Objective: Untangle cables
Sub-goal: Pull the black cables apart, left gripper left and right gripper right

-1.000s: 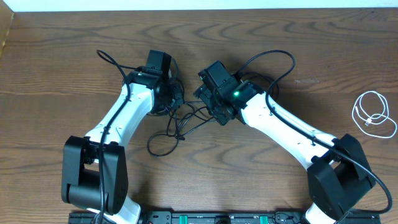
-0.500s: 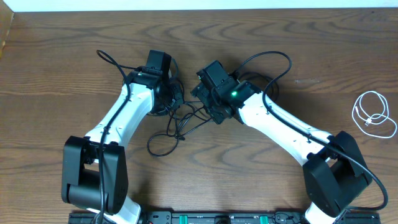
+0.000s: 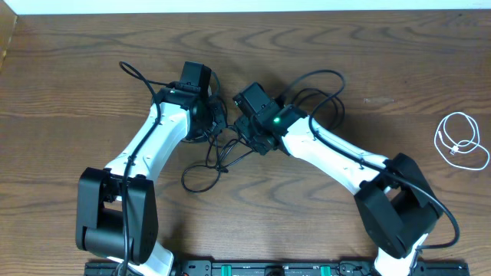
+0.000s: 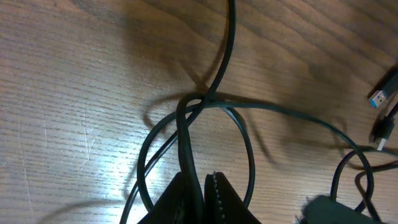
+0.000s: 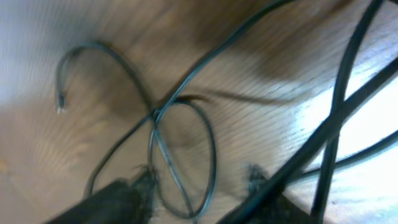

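The cable runs into crossing loops, so my left gripper will pull it left in the overhead view, over the bare tabletop, and release it there next.
A tangle of thin black cables (image 3: 217,156) lies on the wooden table between my two arms. My left gripper (image 3: 215,123) is shut on one black cable (image 4: 184,134), which runs up from between its fingers (image 4: 200,186) into crossing loops. My right gripper (image 3: 244,132) is open just right of the left one, its fingers (image 5: 198,180) spread over a black cable loop (image 5: 186,155), not holding it. A short white cable (image 3: 460,142) lies coiled at the far right, apart from the tangle.
A blue-tipped USB plug (image 4: 384,93) and another plug lie at the right edge of the left wrist view. Thicker black arm wires (image 3: 326,84) arch behind the right arm. The table's far edge (image 3: 245,11) runs along the top.
My right gripper has moved left, closer to the left gripper and over the tangle. The left arm and the white cable have not moved.
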Controlling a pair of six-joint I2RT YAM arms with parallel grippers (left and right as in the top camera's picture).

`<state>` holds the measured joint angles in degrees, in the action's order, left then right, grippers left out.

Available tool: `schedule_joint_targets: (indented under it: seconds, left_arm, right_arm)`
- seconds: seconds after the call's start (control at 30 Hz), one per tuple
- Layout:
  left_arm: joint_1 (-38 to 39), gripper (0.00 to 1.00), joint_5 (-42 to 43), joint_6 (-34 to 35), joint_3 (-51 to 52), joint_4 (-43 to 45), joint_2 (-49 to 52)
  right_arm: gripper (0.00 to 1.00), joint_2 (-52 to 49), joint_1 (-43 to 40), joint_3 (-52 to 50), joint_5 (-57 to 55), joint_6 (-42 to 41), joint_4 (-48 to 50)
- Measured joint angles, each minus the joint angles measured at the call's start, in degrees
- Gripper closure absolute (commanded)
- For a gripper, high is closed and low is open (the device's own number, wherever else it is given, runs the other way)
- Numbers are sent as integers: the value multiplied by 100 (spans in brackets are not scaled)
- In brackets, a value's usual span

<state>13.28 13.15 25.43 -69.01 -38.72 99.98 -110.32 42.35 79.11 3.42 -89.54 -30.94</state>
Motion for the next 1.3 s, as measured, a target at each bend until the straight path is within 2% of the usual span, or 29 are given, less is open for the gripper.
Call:
schedule_joint_targets:
  seconds: [0.13,0.33,0.43,0.63,1.0,1.3]
  left_arm:
    - [0,89,2,0,0,0,0]
    - [0,92,-219,9,0,-2,0]
    - [0,92,-372,11,0,-2,0]
    - [0,92,-780,219,0,-127,0]
    - [-181,92,-1517,791,0,-407,0]
    - [-833,92,-1681,1058,0,-619,0]
  right_arm:
    - [99,-63,-4,-13,-57,304,28]
    - [99,39,-76,-15,-20,1294,31]
    - [99,358,-131,-26,-20,1731,24]
    - [99,1648,-162,-31,-107,2677,35]
    - [99,2721,-162,-31,-505,3781,-85]
    - [99,2889,-175,-33,-1423,4065,-837]
